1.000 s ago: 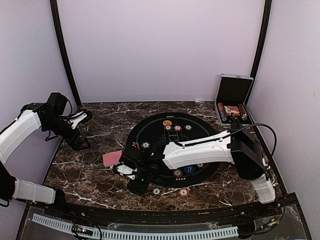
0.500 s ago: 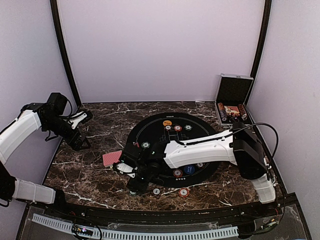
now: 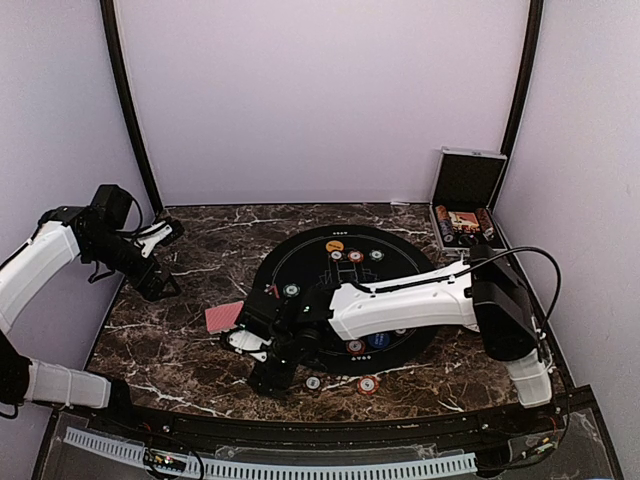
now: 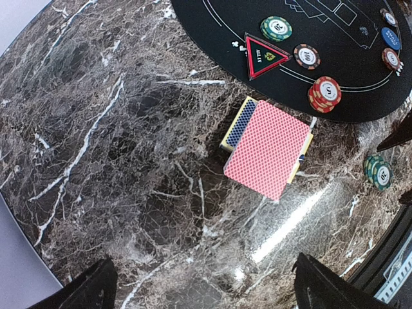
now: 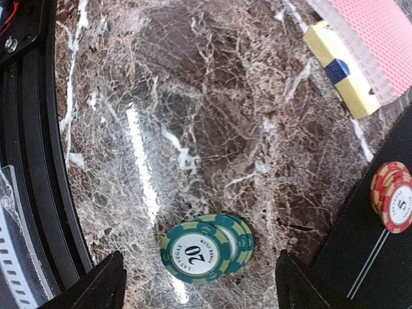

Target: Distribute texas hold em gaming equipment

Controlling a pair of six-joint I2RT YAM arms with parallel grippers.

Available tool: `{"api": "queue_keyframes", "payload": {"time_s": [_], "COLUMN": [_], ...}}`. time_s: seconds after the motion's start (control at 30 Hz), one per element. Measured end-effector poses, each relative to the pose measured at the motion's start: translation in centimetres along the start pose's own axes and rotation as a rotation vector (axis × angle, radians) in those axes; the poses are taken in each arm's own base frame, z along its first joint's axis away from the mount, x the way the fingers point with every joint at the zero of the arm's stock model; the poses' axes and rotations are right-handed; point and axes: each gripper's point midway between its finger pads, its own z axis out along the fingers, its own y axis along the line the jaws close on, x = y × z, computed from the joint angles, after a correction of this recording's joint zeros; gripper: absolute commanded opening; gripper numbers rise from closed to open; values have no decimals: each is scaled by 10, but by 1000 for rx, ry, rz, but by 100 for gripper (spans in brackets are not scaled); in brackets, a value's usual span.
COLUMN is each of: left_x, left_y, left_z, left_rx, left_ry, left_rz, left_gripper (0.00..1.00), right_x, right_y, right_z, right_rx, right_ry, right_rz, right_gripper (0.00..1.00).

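My right gripper moves down next until its fingers are on either side of the green chips' rims, then closes.
A deck of red-backed cards (image 3: 224, 317) lies on the marble left of the black round mat (image 3: 300, 250). In the left wrist view the deck (image 4: 270, 148) rests on a yellow-and-blue box, with a green chip (image 4: 276, 28), a black chip (image 4: 306, 56) and a red chip stack (image 4: 326, 93) on the mat beyond. My right gripper (image 3: 262, 378) is open, low over the near marble; a small stack of green "20" chips (image 5: 206, 248) lies between its fingers (image 5: 96, 283). My left gripper (image 3: 165, 232) is open and empty, high at the far left.
A silver-edged black case (image 3: 465, 195) stands open at the back right. A pale chip (image 3: 313, 382) and a red chip (image 3: 368, 384) lie on the near marble. Orange (image 3: 334, 245) and blue (image 3: 377, 340) discs lie on the mat. The black front rail (image 5: 32, 161) is close to the right gripper.
My right gripper has moved toward the near left, off the mat's edge, and now stands over the green chips. The left arm has barely moved.
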Motion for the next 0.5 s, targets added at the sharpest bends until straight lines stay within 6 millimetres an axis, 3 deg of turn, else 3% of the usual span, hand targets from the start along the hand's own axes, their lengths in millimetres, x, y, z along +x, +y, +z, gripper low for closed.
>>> {"api": "queue_keyframes", "payload": {"time_s": [0.2, 0.5], "left_x": [0, 0], "left_y": [0, -1], "left_z": [0, -1], "left_rx": [0, -1], "left_ry": [1, -1], "left_rz": [0, 1], "left_gripper": [99, 99], "right_x": [11, 14], "right_y": [1, -1], "right_z": [16, 26], "right_rx": [-5, 3], "right_ry": [40, 61], "right_rz": [-14, -24], "right_gripper": [80, 63]}}
